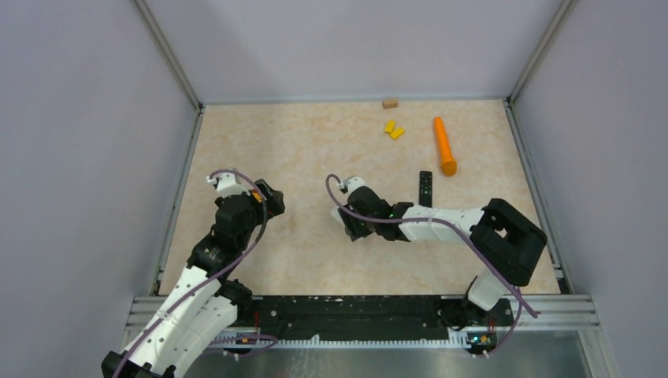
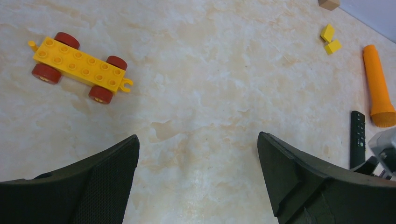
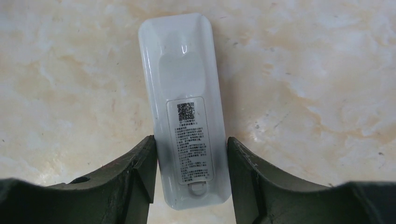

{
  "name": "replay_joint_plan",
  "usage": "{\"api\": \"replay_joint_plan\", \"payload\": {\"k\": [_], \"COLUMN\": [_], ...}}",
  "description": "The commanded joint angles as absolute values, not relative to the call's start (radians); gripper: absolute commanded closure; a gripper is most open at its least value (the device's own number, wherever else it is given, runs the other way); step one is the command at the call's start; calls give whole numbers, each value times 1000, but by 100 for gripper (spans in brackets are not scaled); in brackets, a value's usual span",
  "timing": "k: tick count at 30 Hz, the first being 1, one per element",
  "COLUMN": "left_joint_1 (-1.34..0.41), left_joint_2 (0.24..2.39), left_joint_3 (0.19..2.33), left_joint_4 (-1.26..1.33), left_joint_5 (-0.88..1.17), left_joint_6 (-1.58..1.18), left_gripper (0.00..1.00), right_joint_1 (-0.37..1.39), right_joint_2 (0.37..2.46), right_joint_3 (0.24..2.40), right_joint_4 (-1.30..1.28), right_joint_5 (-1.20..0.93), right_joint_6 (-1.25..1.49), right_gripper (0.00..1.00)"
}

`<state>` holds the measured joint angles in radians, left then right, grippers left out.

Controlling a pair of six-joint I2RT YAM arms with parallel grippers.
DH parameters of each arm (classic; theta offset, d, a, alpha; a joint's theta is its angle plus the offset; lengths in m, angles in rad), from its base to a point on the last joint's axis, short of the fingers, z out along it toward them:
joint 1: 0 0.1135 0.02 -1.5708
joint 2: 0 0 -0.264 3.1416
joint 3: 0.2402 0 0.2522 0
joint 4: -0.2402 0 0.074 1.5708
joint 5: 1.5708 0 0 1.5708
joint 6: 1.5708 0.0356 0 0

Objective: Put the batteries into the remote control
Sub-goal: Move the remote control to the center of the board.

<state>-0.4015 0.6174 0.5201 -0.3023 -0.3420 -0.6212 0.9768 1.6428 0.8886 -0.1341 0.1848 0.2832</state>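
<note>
Clear tabletop lies between the white remote and the black remote (image 1: 425, 187), so my right gripper needs to carry the white remote outward and to the right in the top view next, then release it.
A white remote control (image 3: 184, 93) is held back-up just above the table, its label and battery-cover latch showing. My right gripper (image 3: 191, 140) is shut on its near end, with both fingers pressed against its long sides. In the top view the right gripper (image 1: 354, 227) is at mid-table and hides the white remote. A slim black remote (image 1: 425, 187) lies to its right and also shows in the left wrist view (image 2: 357, 137). My left gripper (image 2: 198, 140) is open and empty above bare table, at the left in the top view (image 1: 268, 198). No batteries are in view.
A long orange cylinder (image 1: 444, 146) lies at the back right, with two yellow blocks (image 1: 393, 129) and a tan block (image 1: 390, 103) near the back wall. A yellow toy car base with red wheels (image 2: 77, 67) sits ahead of my left gripper. Walls enclose the table.
</note>
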Motion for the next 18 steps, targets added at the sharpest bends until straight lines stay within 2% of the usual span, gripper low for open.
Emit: {"api": "replay_joint_plan", "payload": {"k": [1,9,18], "left_joint_1": [-399,-399,-398], "left_joint_2": [617,626,637], "left_joint_3": [549,546,566], "left_joint_4": [-273,-277,-307], "left_joint_5": [-289,-228,-201], "left_joint_6": [-611,-621,-607], "left_gripper": [1,1,1], "right_joint_1": [894,760,712], "right_joint_2": [1566,1612,1708], "right_joint_3": [867,905,955], "right_joint_4": [-25,-98,-142], "right_joint_5": [173,311,494], "right_joint_6": [451,635,674], "right_gripper": [66,67,67]}}
